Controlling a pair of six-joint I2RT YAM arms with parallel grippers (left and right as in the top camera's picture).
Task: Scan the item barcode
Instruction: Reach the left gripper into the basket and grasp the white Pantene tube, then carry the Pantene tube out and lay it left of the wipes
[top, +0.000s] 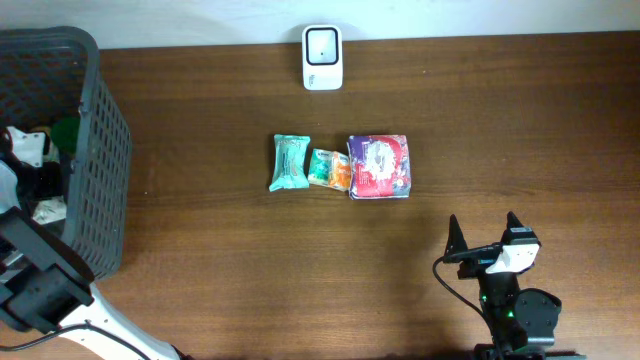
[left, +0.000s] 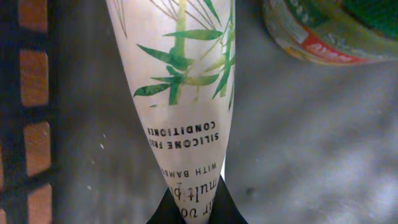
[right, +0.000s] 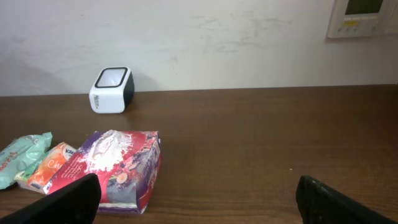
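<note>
My left gripper rises from the basket next and lowers beside the teal packet to release, as that tabletop lies to its right in the overhead view.
A white tube (left: 186, 93) with a green bamboo print and the words "silicone free conditioner" lies on the grey basket floor in the left wrist view. My left gripper (left: 189, 210) is shut on its middle, black fingers pressing both sides. No barcode shows on the tube. The white scanner (top: 322, 57) stands at the table's far edge, also seen in the right wrist view as the scanner (right: 112, 89). My right gripper (top: 485, 232) hovers open over the front right of the table, nothing between its fingers (right: 68, 199).
The dark mesh basket (top: 100, 150) stands at the left with my left arm reaching into it. A green container with a red rim (left: 329, 31) lies beside the tube. A teal packet (top: 290, 162), an orange packet (top: 329, 169) and a purple-red packet (top: 379, 166) lie mid-table.
</note>
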